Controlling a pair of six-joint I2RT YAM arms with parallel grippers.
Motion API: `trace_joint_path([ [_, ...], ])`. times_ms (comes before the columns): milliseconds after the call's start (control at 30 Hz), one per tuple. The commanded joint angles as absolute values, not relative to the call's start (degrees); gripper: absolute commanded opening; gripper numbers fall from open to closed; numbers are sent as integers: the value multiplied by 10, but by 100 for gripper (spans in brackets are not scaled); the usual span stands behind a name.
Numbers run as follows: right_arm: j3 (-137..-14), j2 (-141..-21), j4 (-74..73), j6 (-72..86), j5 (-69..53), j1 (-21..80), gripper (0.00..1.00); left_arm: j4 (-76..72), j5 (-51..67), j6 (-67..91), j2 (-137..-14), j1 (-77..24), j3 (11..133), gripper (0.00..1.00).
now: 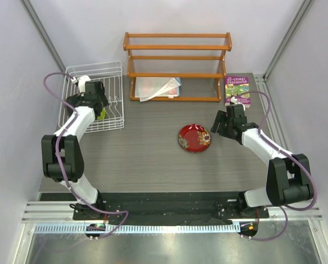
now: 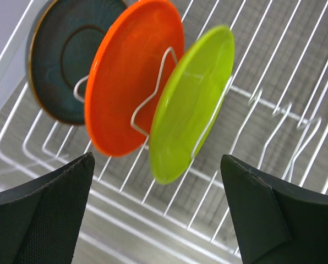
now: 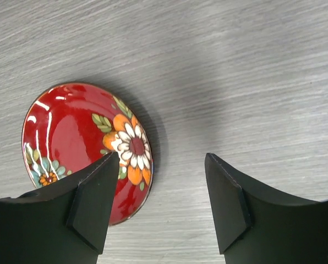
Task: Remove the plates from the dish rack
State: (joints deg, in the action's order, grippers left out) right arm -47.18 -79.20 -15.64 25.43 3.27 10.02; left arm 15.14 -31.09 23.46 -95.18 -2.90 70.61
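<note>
The robot should lower its left gripper onto the lime green plate's near edge [image 1: 102, 114] [image 2: 165, 166] and close it, because that edge faces the gap between the open fingers, clear of the orange plate.
The white wire dish rack [image 1: 95, 65] stands at the back left. In the left wrist view three plates stand upright between the rack's [image 2: 244, 91] tines: teal blue [image 2: 59, 60], orange [image 2: 131, 77] and lime green [image 2: 191, 104]. My left gripper [image 1: 99, 110] is open over the rack, its jaws [image 2: 157, 159] wide apart just short of the lime green plate's lower edge and touching nothing. The dark red flowered plate [image 1: 194, 137] lies flat on the table. My right gripper [image 1: 222, 125] is open and empty just right of it; its left finger overlaps the plate [image 3: 70, 137] in the right wrist view [image 3: 163, 157].
An orange-brown wooden tiered shelf [image 1: 178, 55] stands at the back centre with papers [image 1: 161, 88] under it. A purple book [image 1: 236, 91] lies at the back right. Pale walls close in both sides.
</note>
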Motion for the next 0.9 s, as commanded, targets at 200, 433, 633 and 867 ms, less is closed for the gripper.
trace_joint_path([
  [200, -529, -852, -152, 238, 37, 100, 68, 105, -266, 238, -1025, -10, 777, 51],
  [433, -529, -863, -149, 238, 35, 100, 68, 121, -252, 249, -1041, -3, 781, 26],
  [633, -523, -858, -149, 239, 30, 100, 68, 149, -229, 227, -1009, -3, 787, 0],
  [867, -506, -845, -149, 240, 20, 101, 68, 175, -234, 194, -940, -2, 781, 0],
])
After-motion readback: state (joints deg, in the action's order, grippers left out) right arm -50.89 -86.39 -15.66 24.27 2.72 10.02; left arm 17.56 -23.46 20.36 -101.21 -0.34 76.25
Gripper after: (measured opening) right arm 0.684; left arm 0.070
